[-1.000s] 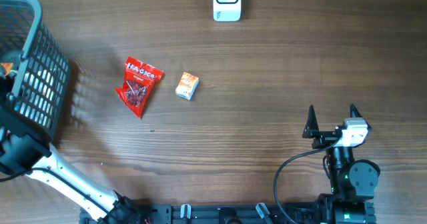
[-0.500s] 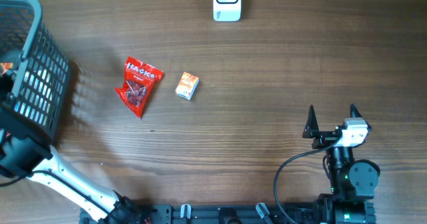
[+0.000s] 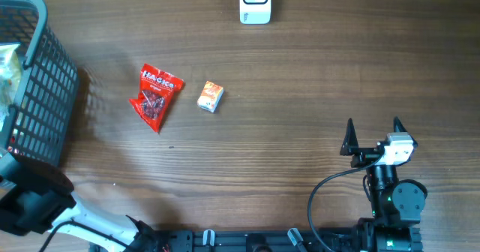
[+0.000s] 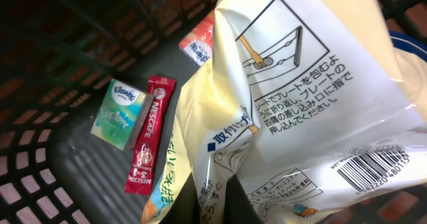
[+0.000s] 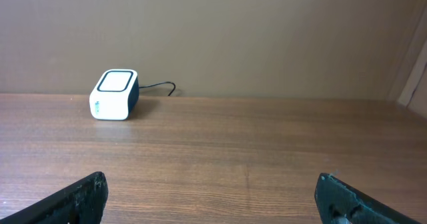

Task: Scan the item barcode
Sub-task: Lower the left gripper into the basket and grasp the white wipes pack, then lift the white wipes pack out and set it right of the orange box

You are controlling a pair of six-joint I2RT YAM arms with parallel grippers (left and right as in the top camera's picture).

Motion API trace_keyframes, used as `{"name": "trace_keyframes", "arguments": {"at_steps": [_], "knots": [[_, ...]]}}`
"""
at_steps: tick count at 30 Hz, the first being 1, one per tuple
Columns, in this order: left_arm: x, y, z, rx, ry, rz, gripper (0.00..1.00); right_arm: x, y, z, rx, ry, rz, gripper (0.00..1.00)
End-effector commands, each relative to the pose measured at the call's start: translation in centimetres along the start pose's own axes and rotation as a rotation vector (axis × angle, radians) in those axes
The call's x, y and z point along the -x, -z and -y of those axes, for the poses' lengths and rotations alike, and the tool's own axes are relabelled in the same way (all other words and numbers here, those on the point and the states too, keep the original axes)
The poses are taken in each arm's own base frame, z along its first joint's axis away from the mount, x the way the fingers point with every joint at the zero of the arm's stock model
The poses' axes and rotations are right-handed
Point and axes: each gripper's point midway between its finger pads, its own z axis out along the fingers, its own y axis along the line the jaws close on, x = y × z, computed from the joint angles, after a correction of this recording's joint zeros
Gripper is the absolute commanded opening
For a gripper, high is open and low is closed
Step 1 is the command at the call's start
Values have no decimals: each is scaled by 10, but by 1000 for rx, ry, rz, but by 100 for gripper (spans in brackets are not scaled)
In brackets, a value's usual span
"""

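Observation:
I should next lift my left gripper from the basket (image 3: 41, 79), then lower and release the bag: bare tabletop (image 3: 241, 106) beside the orange box lies to its right in the overhead view.
Cream plastic bag (image 4: 300, 97) with Japanese print fills the left wrist view, its barcode (image 4: 373, 167) at the lower right. My left gripper (image 4: 212, 207) is shut on a fold of this bag, inside the dark mesh basket (image 3: 41, 79) at the table's left edge. Overhead, only a bit of the bag (image 3: 6, 64) shows in the basket; the left gripper itself is hidden there. The white scanner (image 3: 255, 3) stands at the far edge and also shows as the scanner (image 5: 113, 94) in the right wrist view. My right gripper (image 3: 373, 126) rests open and empty at the near right.
A red snack packet (image 3: 155, 94) and a small orange box (image 3: 211, 97) lie on the table right of the basket. On the basket floor lie a Kleenex pack (image 4: 119, 113), a red Nescafe stick (image 4: 150, 144) and a red-white packet (image 4: 200, 44).
My left gripper has closed on the bag. The bag now shows in the basket from overhead, and the left arm's elbow has shifted toward the near edge. The right arm is still.

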Motion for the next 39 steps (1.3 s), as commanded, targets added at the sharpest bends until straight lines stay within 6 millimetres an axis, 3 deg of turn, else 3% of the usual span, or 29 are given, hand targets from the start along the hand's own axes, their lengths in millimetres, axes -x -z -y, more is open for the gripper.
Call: {"name": "trace_keyframes", "arguments": {"at_steps": [1, 6, 10, 12, 15, 18, 25, 30, 33, 39], "knots": [[20, 55, 2, -15, 47, 156, 4, 1, 0, 4, -22, 5, 7, 100], [44, 140, 3, -36, 106, 408, 4, 1, 0, 4, -22, 5, 7, 100], [46, 200, 11, -137, 257, 546, 4, 1, 0, 4, -22, 5, 7, 100], [43, 221, 33, -270, 244, 567, 4, 1, 0, 4, -22, 4, 7, 100], [27, 253, 89, -571, 124, 540, 4, 1, 0, 4, -22, 5, 7, 100], [3, 267, 136, -788, 28, 446, 4, 1, 0, 4, -22, 5, 7, 100], [-62, 231, 223, -903, -85, 82, 4, 1, 0, 4, -22, 4, 7, 100], [-126, 191, 296, -897, -227, -209, 4, 1, 0, 4, -22, 5, 7, 100], [-166, 158, 324, -794, -311, -343, 4, 1, 0, 4, -22, 5, 7, 100], [-248, 113, 379, -713, -477, -557, 4, 1, 0, 4, -22, 5, 7, 100]]}}
